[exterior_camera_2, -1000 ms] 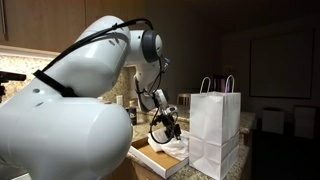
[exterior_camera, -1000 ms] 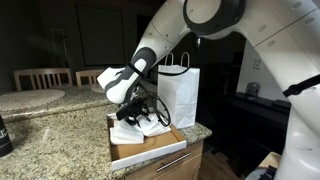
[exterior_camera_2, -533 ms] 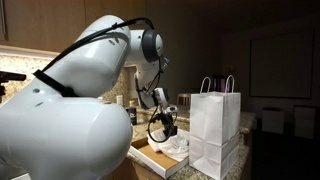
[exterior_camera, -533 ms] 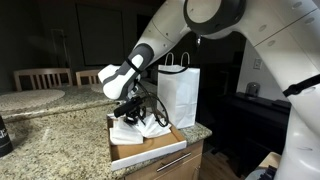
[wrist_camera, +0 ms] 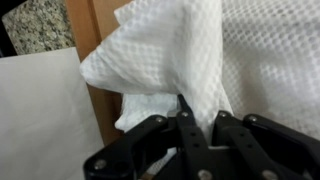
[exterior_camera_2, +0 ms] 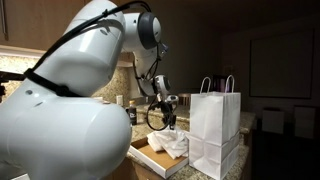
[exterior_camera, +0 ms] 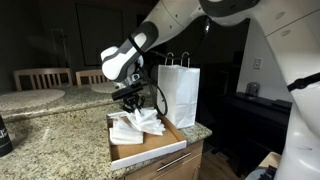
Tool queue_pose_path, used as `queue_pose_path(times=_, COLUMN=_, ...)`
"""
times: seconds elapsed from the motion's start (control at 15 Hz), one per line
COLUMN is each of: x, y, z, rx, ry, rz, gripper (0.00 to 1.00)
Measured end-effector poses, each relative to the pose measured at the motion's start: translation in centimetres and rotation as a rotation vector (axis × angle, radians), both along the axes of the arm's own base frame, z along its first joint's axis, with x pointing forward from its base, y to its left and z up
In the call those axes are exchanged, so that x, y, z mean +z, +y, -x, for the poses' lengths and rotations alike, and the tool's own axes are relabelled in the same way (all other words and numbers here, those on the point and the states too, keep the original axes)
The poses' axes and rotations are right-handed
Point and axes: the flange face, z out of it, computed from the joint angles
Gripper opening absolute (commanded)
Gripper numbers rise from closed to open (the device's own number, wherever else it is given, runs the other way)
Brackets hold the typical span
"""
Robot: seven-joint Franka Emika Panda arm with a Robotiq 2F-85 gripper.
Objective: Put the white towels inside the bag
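I will lift my gripper high and move it over the paper bag's top [exterior_camera: 181, 67] to release the white towel, because the bag's rim is higher than the held cloth.
White waffle-textured towels [exterior_camera: 137, 124] lie in a heap on a shallow cardboard tray [exterior_camera: 150, 150] on the granite counter; they also show in an exterior view [exterior_camera_2: 175, 146]. A white paper bag [exterior_camera: 178, 93] with handles stands upright beside the tray, and shows again in an exterior view [exterior_camera_2: 215, 135]. My gripper [exterior_camera: 133, 105] hangs over the heap, shut on a fold of one white towel, which it lifts. In the wrist view the jaws [wrist_camera: 197, 113] pinch the white towel [wrist_camera: 170, 55] and the cloth fills most of the frame.
The granite counter [exterior_camera: 50, 140] stretches away from the tray. Wooden chairs [exterior_camera: 42, 78] stand behind it. A dark object [exterior_camera: 4, 135] sits at the counter's edge. The tray rests on the counter near the bag.
My gripper has risen from the heap with a towel fold pinched in it, and the arm has swung upward. The towels have shifted and spread in the tray.
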Motion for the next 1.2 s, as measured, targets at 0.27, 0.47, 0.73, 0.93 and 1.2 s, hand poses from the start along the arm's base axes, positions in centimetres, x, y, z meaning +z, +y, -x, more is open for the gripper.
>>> queue_pose_path(times=0.27, x=7.6, y=0.3, z=1.9, rx=0.044, ry=-0.062, rz=-0.072, gripper=0.09)
queue_pose_path(times=0.47, x=12.2, y=0.5, z=3.4, rx=0.096, ry=-0.085, rz=-0.154, gripper=0.09)
queue_pose_path(times=0.73, x=17.8, y=0.3, z=5.0, rx=0.175, ry=-0.129, rz=-0.250, gripper=0.08)
queue_pose_path(times=0.93, x=22.7, y=-0.1, z=6.4, rx=0.234, ry=-0.191, rz=-0.282, gripper=0.08)
queue_pose_path(times=1.2, x=30.7, y=-2.1, z=8.8, rx=0.302, ry=-0.291, rz=-0.330, gripper=0.08)
